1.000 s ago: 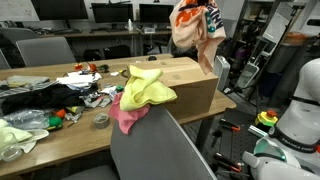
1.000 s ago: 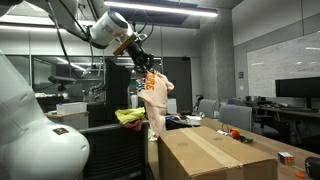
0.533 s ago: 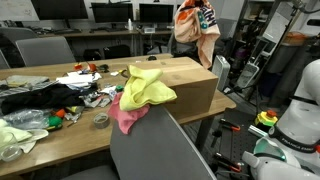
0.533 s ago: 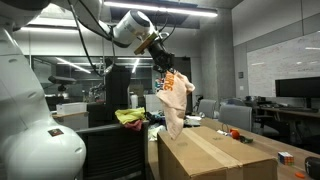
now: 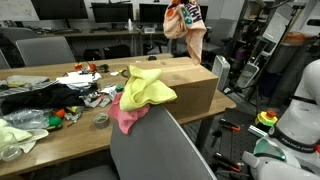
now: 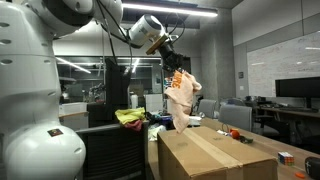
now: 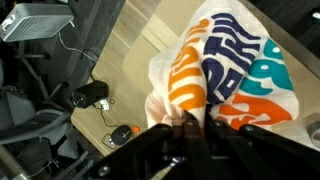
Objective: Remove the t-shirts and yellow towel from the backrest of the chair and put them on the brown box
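Observation:
I should next keep my gripper high and move it away from my base, over the bare top of the brown box.
My gripper (image 5: 185, 8) is shut on the white t-shirt (image 5: 190, 27) with orange lettering and holds it high. The shirt hangs over the far end of the brown box (image 5: 190, 88). In the other exterior view the gripper (image 6: 172, 64) carries the t-shirt (image 6: 182, 100) above the brown box (image 6: 215, 155). The wrist view shows the t-shirt (image 7: 230, 65) bunched between my fingers (image 7: 150, 138). The yellow towel (image 5: 145, 88) and the pink t-shirt (image 5: 125, 118) lie draped over the grey chair backrest (image 5: 160, 150).
The long table (image 5: 60, 135) carries a black cloth heap (image 5: 30, 100), a pale green cloth in plastic (image 5: 15, 135), a tape roll (image 5: 100, 120) and small clutter. A grey mesh chair (image 5: 45, 50) and monitors stand behind. A white robot body (image 5: 300, 100) stands beside the box.
The gripper has carried the white t-shirt sideways, further over the far end of the brown box. The towel and pink shirt have not moved.

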